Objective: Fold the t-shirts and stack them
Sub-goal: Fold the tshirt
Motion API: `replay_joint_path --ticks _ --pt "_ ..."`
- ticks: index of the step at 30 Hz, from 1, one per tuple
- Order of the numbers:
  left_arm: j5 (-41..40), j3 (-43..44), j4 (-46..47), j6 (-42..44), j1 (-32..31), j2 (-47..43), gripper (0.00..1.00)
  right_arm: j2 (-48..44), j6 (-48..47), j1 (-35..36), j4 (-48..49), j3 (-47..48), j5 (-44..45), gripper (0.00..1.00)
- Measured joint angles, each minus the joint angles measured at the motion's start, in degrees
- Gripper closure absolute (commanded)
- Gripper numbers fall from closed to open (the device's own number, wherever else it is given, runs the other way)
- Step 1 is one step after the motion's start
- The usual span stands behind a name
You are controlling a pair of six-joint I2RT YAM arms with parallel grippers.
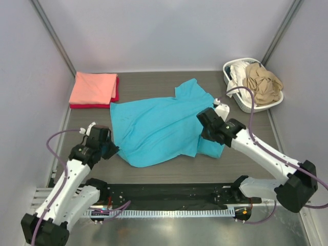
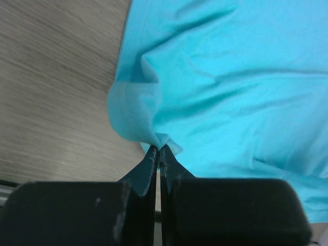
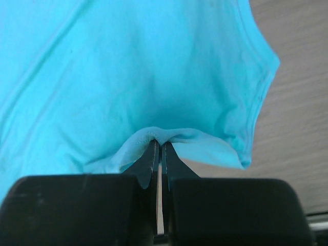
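My right gripper will carry the pinched fold outward toward the shirt's far sleeve [image 1: 190, 90] next and then open, since the shirt's near side spreads toward the bar.
A bright turquoise t-shirt [image 1: 154, 128] lies spread and wrinkled in the middle of the table. My left gripper [image 1: 110, 149] is shut on its left hem edge [image 2: 134, 115], pinching a small fold of cloth at the fingertips. My right gripper [image 1: 205, 134] is shut on the shirt's right side near a sleeve [image 3: 241, 97], with a fold of hem [image 3: 159, 136] caught between the fingertips. A folded salmon-pink t-shirt [image 1: 94, 87] lies on a folded red t-shirt [image 1: 89, 105] at the back left. Tan [image 1: 262, 82] and white [image 1: 237, 77] shirts fill the basket.
A white plastic laundry basket [image 1: 228, 77] stands at the back right corner. Grey walls enclose the table on three sides. A black strip and a metal rail [image 1: 169, 210] run along the near edge between the arm bases.
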Motion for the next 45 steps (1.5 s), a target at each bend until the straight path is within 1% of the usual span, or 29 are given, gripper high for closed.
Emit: replay_joint_path --ticks 4,6,11,14,19,29,34,35,36,37,38,39,40,41,43,45 --pt "-0.3 0.0 6.1 3.0 2.9 9.0 1.00 7.1 -7.7 -7.1 3.9 3.8 -2.4 0.99" --pt "0.0 0.0 8.3 4.4 5.0 12.1 1.00 10.3 -11.1 -10.8 5.5 5.1 -4.0 0.99" --pt "0.6 0.0 13.6 7.9 10.8 19.1 1.00 16.8 -16.9 -16.8 8.1 8.9 -6.9 0.99" --pt "1.1 0.0 16.7 9.6 12.9 22.7 1.00 20.1 -19.5 -18.4 8.8 11.9 -7.9 0.99" --pt "1.9 1.3 19.6 12.1 13.7 27.4 1.00 25.4 -23.4 -19.8 10.2 16.6 -8.9 0.99" --pt "3.8 5.6 23.8 14.9 13.8 30.4 0.99 33.0 -28.0 -21.8 10.4 23.7 -7.9 0.99" --pt "5.0 7.8 24.8 15.5 13.8 34.5 1.00 37.3 -29.2 -22.9 10.4 27.2 -7.6 0.99" --pt "5.3 8.4 25.0 15.6 13.8 35.7 1.00 38.3 -29.3 -23.0 10.3 28.0 -7.6 0.92" --pt "5.6 8.8 25.0 15.6 13.8 36.7 0.87 39.8 -29.6 -23.1 10.3 29.2 -7.5 0.68" --pt "5.7 9.4 25.1 16.0 13.8 37.6 0.75 40.6 -29.5 -23.2 10.3 29.9 -7.6 0.67" --pt "6.1 9.9 24.9 16.2 13.8 38.2 0.62 41.7 -30.3 -23.2 10.0 31.1 -7.5 0.35" --pt "6.5 10.3 24.8 16.7 13.8 38.4 0.49 42.7 -30.4 -23.3 10.0 32.2 -7.5 0.25" --pt "6.7 10.7 24.7 17.0 13.8 38.1 0.28 43.8 -31.0 -23.4 9.9 33.4 -7.4 0.18" --pt "6.9 10.8 24.7 17.1 13.8 37.3 0.21 44.3 -31.5 -23.4 9.7 34.2 -7.2 0.11" --pt "6.5 10.1 24.7 16.6 13.8 33.8 0.12 44.4 -31.8 -23.4 9.5 34.5 -6.3 0.06" --pt "5.7 8.4 24.6 16.2 13.8 28.0 0.11 42.8 -31.4 -23.5 9.6 33.1 -5.7 0.05"
